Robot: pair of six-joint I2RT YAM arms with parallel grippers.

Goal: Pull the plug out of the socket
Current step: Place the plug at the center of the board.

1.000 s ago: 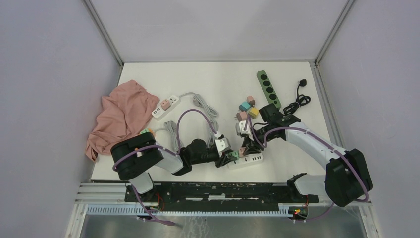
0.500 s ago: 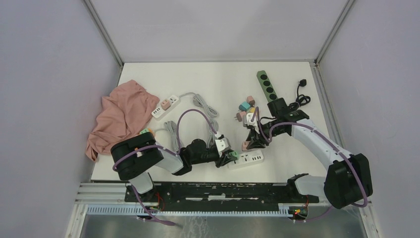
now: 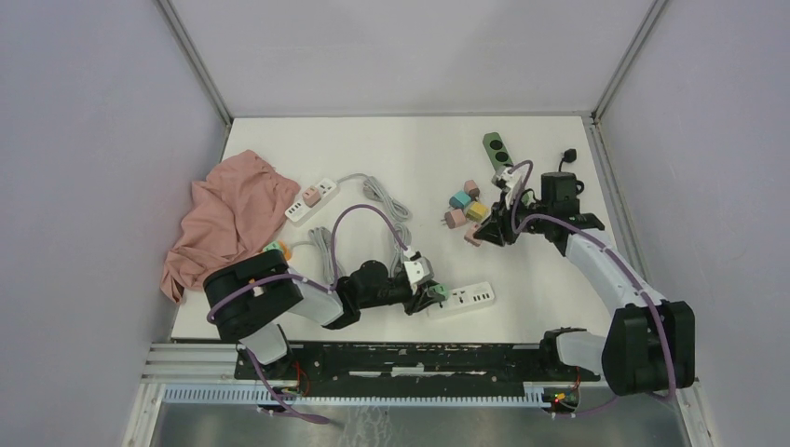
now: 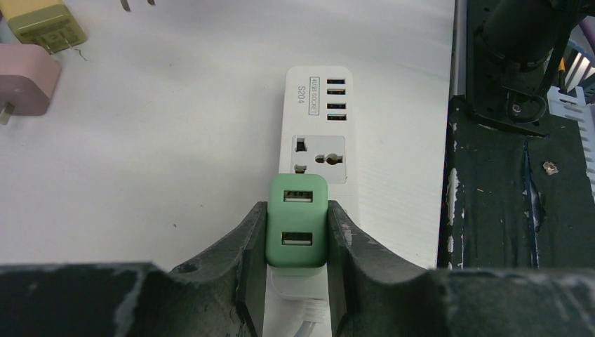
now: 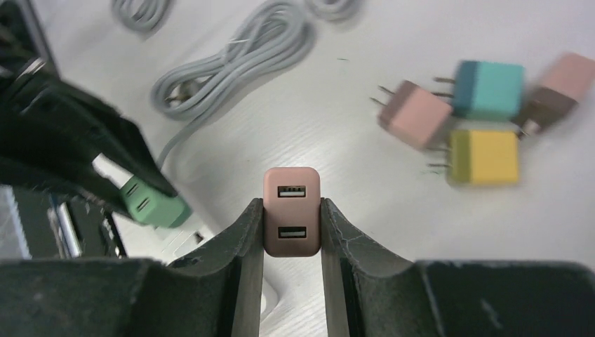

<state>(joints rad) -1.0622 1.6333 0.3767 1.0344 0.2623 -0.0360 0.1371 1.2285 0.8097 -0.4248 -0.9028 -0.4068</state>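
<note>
The pink plug in my right gripper should move toward the green power strip next, and then go down onto empty table [image 3: 492,205] [image 5: 544,191] beside the yellow plug.
A white power strip [image 3: 463,299] lies near the table's front edge. It also shows in the left wrist view [image 4: 319,151]. My left gripper [image 3: 430,296] is shut on a green USB plug [image 4: 297,219] that sits on the strip's cable end. My right gripper [image 3: 483,232] is shut on a pink USB plug [image 5: 292,210]. It holds that plug in the air, clear of the strip and beside the loose plugs. The strip's other socket [image 4: 317,153] is bare.
Loose plugs [image 3: 464,203] lie mid-table: pink [image 5: 415,112], teal [image 5: 491,88] and yellow [image 5: 484,156]. A green power strip [image 3: 497,147] and a black cable [image 3: 566,160] lie at the far right. A second white strip [image 3: 312,199], grey cables [image 3: 382,200] and a pink cloth [image 3: 228,219] lie left.
My right gripper has pulled the pink plug off the white strip and carried it up and toward the back, next to the loose plugs. The left gripper has held still.
</note>
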